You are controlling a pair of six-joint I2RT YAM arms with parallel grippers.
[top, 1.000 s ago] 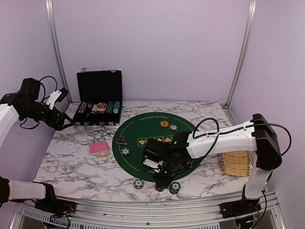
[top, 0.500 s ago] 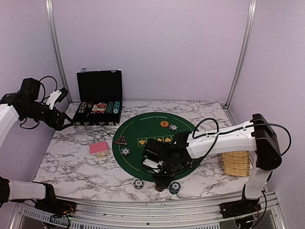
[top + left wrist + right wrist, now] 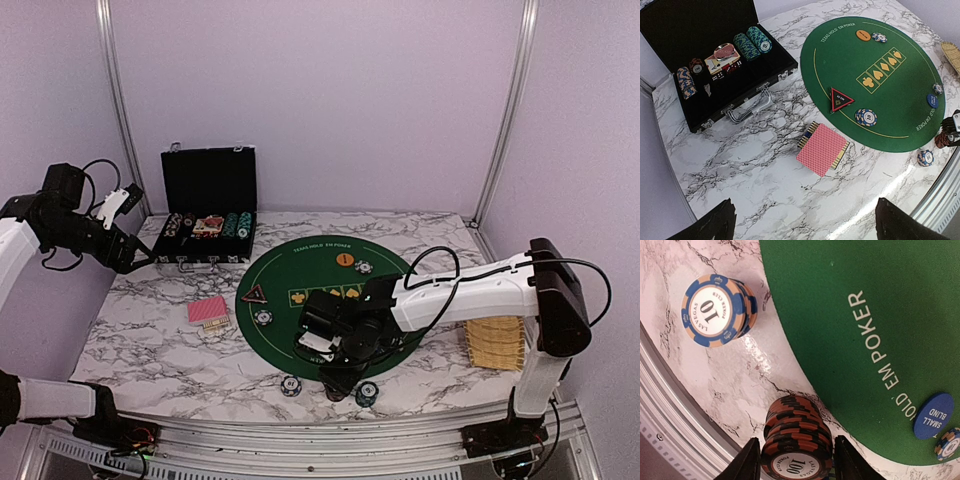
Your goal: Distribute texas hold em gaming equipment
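I need to lift my right gripper next, move it outward toward the triangle marker and lower it to release on the bare felt beside the marker's chip stack (image 3: 268,337).
My right gripper (image 3: 796,460) is shut on a stack of red-and-black "100" chips (image 3: 797,437) standing on the marble just off the green mat's near edge (image 3: 335,385). A blue-and-white "10" stack (image 3: 717,310) stands to its left and a teal stack (image 3: 367,392) to its right. The blue small-blind button (image 3: 933,415) lies on the mat. Red-backed cards (image 3: 822,148) lie left of the mat. The black triangle marker (image 3: 840,98), orange button (image 3: 863,35) and three other chip stacks (image 3: 865,117) sit on the mat. My left gripper (image 3: 807,225) is open and empty, high above the table's left side.
The green poker mat (image 3: 300,270) covers the table's middle. The open black case (image 3: 670,30) with several chip rows stands at the back left. A woven yellow tray (image 3: 495,343) sits at the right edge. The metal frame rail (image 3: 670,440) runs along the near edge.
The right gripper with the red stack has shifted very slightly toward the near left. The left arm has not moved.
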